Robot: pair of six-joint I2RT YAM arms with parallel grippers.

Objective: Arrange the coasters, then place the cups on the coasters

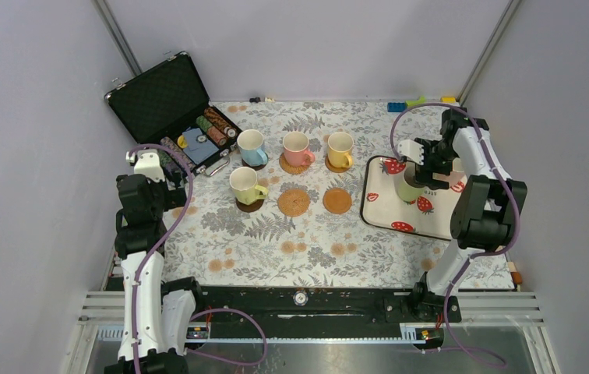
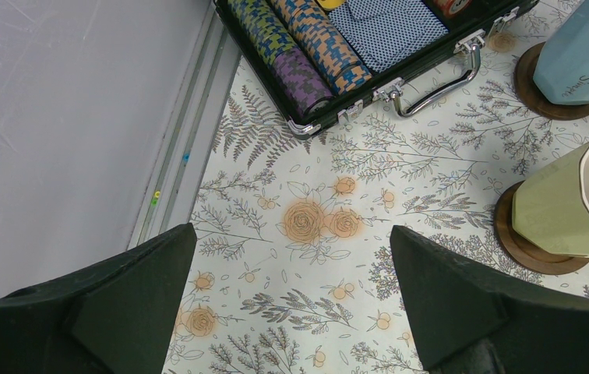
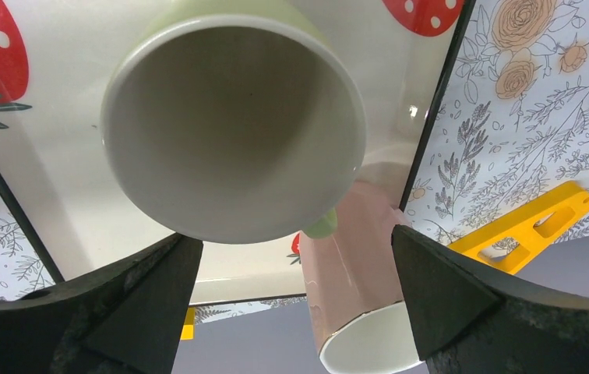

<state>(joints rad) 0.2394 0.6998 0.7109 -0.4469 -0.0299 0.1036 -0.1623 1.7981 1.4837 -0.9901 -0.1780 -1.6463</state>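
Note:
The green cup's handle [image 3: 322, 225] sticks out past the cup's rim toward the open fingers, so I need to move my right gripper back and lower to close on it.
Blue cup [image 1: 251, 146], pink cup [image 1: 297, 148], yellow cup [image 1: 340, 149] and pale green cup [image 1: 245, 187] each stand on a coaster. Two tan coasters [image 1: 294, 202] [image 1: 337, 200] lie bare. The green cup [image 3: 233, 132] and light pink cup [image 3: 354, 265] stand on the strawberry tray [image 3: 58, 195]. My right gripper [image 3: 295, 265] is open above them, the green cup just ahead of its tips and the pink one by its right finger. My left gripper [image 2: 291, 257] hangs open over bare cloth, left of the pale green cup [image 2: 580, 202] on its dark coaster [image 2: 521, 245].
An open poker chip case [image 1: 174, 101] sits at the back left, its handle close to the left gripper [image 1: 178, 175]. Small blue, green and yellow things [image 1: 408, 104] lie along the far edge. A yellow piece [image 3: 525, 226] lies right of the tray. Walls close in on three sides.

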